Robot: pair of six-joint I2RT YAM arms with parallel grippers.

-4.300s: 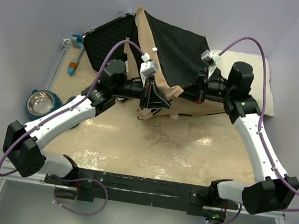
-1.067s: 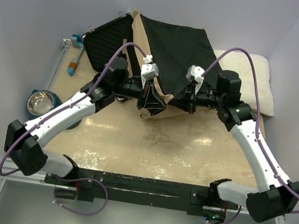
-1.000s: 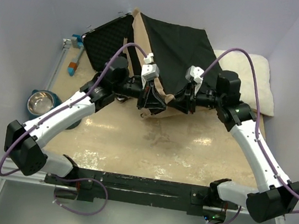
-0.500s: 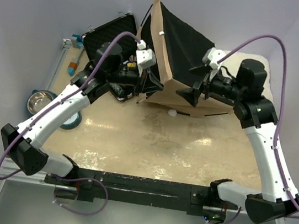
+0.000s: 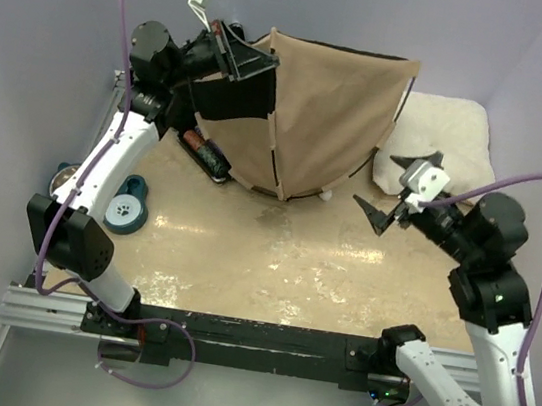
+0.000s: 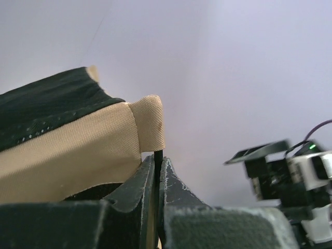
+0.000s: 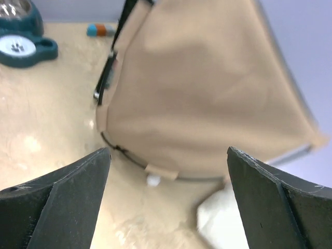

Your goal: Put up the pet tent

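Note:
I need to lower my right gripper across onto the tan pole sleeve (image 5: 334,184) beside the pompom next, because the sleeve is below the gripper and to its left in the top view.
The pet tent (image 5: 323,120) stands at the back of the table, its tan canvas side facing me with dark poles along the edges. My left gripper (image 5: 267,59) is raised at the tent's upper left corner. In the left wrist view it (image 6: 158,160) is shut on a thin dark pole (image 6: 157,154) coming out of a tan fabric sleeve (image 6: 148,122). My right gripper (image 5: 384,189) hangs open, apart from the tent on its right. In the right wrist view the gripper (image 7: 168,150) faces the tent (image 7: 207,93), with a tan pole sleeve (image 7: 162,171) and white pompom (image 7: 153,180) at the lower edge.
A black case (image 5: 207,154) lies behind the tent's left side. A teal paw-print lid (image 5: 126,213) and a bowl (image 5: 63,174) sit at the left. The white fluffy pillow (image 5: 452,138) lies at the back right. Walls enclose the back and both sides.
My left arm swung up and to the left with the pole, and the tent turned from black floor showing to tan side upright. My right gripper opened, let go and drew back right.

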